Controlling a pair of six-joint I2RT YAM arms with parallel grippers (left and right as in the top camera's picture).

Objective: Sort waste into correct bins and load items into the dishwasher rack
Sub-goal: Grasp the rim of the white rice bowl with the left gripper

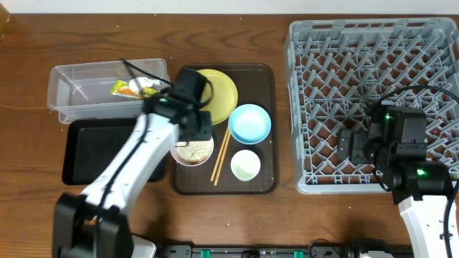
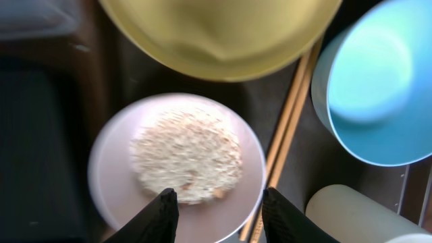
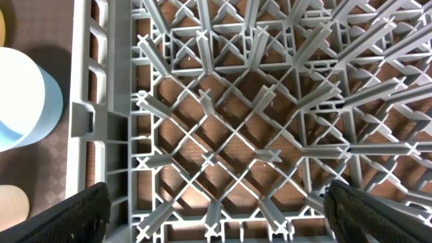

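Observation:
The left gripper has the white bowl's rim by the chopsticks below it, between its open fingers, so next it needs to lower them astride that rim and close.
A white bowl holding a patch of rice sits on the brown tray, right under my left gripper. That gripper is open, one finger over the bowl's inside and the other past its rim above the chopsticks, and it grips nothing. Around it are the yellow plate, the blue bowl and the pale cup. The snack wrapper lies in the clear tub. My right gripper hangs wide open and empty over the grey rack.
The black tray lies in front of the clear tub, left of the brown serving tray. The rack fills the right side of the table. My left arm crosses over the black tray.

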